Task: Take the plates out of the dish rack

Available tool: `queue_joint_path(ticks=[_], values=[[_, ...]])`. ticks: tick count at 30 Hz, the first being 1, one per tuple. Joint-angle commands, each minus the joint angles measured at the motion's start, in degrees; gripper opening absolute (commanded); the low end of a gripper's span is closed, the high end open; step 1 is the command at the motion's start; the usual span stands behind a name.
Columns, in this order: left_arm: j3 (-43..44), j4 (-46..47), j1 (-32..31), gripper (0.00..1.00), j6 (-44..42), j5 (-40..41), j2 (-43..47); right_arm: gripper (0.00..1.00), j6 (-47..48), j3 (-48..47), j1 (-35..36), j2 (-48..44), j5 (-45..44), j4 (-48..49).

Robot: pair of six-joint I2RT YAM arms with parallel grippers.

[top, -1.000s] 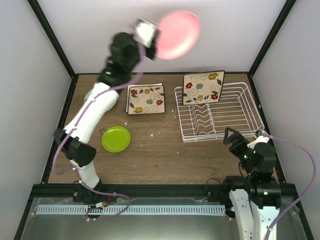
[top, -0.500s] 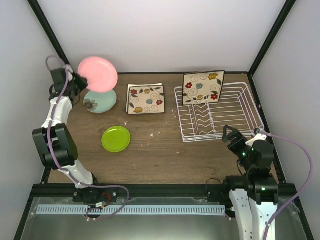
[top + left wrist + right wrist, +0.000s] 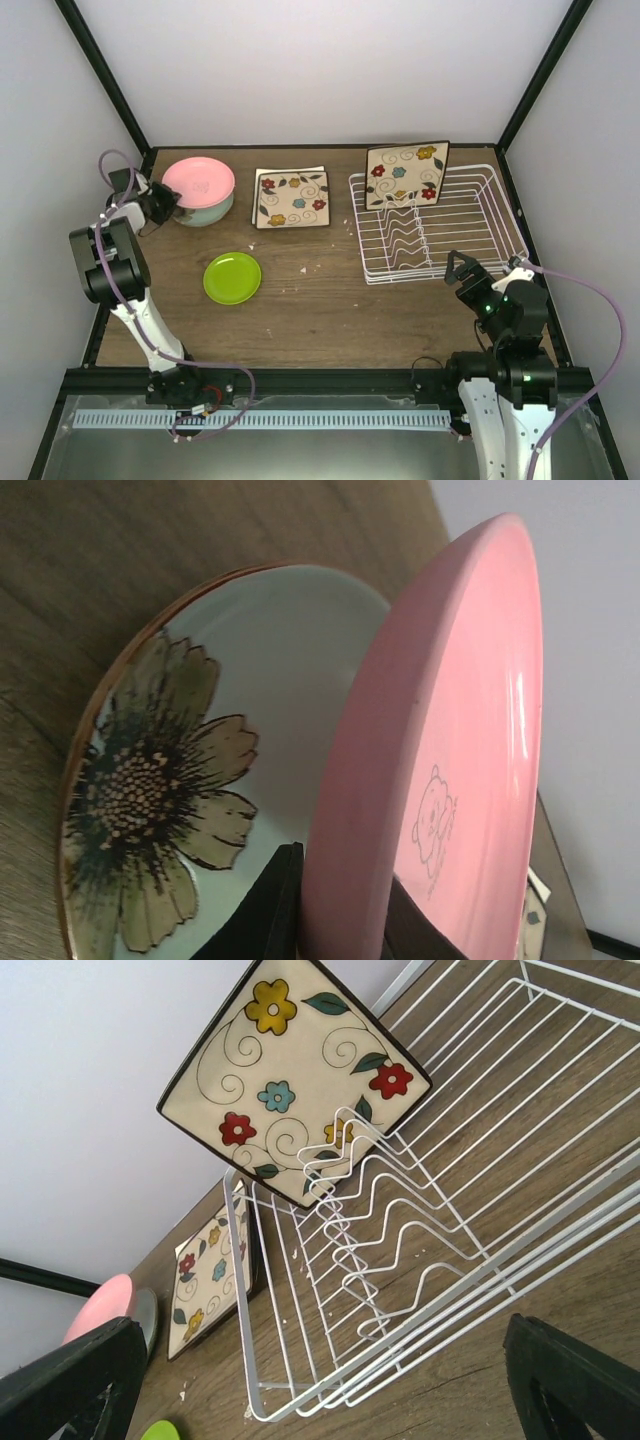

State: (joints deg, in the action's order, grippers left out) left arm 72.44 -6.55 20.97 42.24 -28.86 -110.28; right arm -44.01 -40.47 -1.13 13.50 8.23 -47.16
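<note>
The left gripper will next carry the pink plate slightly lower over the mint-green plate (image 3: 200, 780), before the robot lets go of the pink plate's rim.
My left gripper (image 3: 160, 205) is shut on the rim of a round pink plate (image 3: 198, 180) at the back left. In the left wrist view the pink plate (image 3: 450, 730) is tilted just over a mint-green plate (image 3: 200, 780) with a painted flower; I cannot tell if they touch. A square cream flowered plate (image 3: 406, 175) stands upright at the back of the white wire dish rack (image 3: 470, 225). It also shows in the right wrist view (image 3: 290, 1080), and the other slots of the rack (image 3: 400, 1260) hold nothing. My right gripper (image 3: 465, 275) is open and empty, in front of the rack.
A square flowered plate (image 3: 291, 198) lies flat on the wooden table left of the rack. A small lime-green plate (image 3: 232, 277) lies nearer the front. Crumbs are scattered between them. Black frame posts and white walls close in the back and sides.
My left arm has swung the pink plate from high at the back down to the far left, over the mint-green plate. The right arm has not moved.
</note>
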Motion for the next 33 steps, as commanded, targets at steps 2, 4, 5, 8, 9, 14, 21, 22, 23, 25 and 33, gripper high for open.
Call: queue_joint_path(ticks=[2,4,5,8,9,14,21,22,23,25,33], values=[[0.9,0.9,0.5,0.04,0.9,0.8,-2.4,1.0,0.6,-2.8,0.5,0.3,-1.5,-0.8],[0.9,0.7,0.7,0.04,0.6,1.1,-3.1,1.0,0.6,-3.0,0.5,0.4,-1.5,-0.7],[1.0,0.6,0.7,0.04,0.6,1.1,-3.3,1.0,0.6,-3.0,0.5,0.6,-1.5,-0.8],[1.0,0.0,0.8,0.05,0.5,1.4,-4.0,1.0,0.5,-3.4,0.5,0.8,-1.4,-1.0],[1.0,-0.2,0.9,0.06,0.4,1.6,-4.2,1.0,0.5,-3.4,0.5,0.7,-1.4,-1.1],[0.7,-2.8,0.8,0.17,-0.4,3.7,-4.3,1.0,0.0,-3.4,0.5,0.2,-1.6,-1.3],[0.8,-5.7,0.9,0.44,-1.7,5.8,-4.2,1.0,-1.0,-3.0,0.5,-0.5,-1.8,-1.5],[1.0,-6.4,0.9,0.48,-1.9,6.6,-4.1,1.0,-1.2,-2.9,0.5,-0.5,-1.8,-1.5],[1.3,-7.2,0.9,0.52,-2.0,7.3,-4.0,1.0,-1.2,-2.9,0.5,-0.5,-1.8,-1.4],[1.9,-9.3,0.9,0.64,-3.6,9.2,-3.5,1.0,-1.5,-2.6,0.4,-0.6,-1.7,-1.4],[4.0,-18.2,0.8,0.8,-6.7,19.2,0.7,1.0,-2.4,-1.4,0.5,-0.7,-1.0,-0.8]])
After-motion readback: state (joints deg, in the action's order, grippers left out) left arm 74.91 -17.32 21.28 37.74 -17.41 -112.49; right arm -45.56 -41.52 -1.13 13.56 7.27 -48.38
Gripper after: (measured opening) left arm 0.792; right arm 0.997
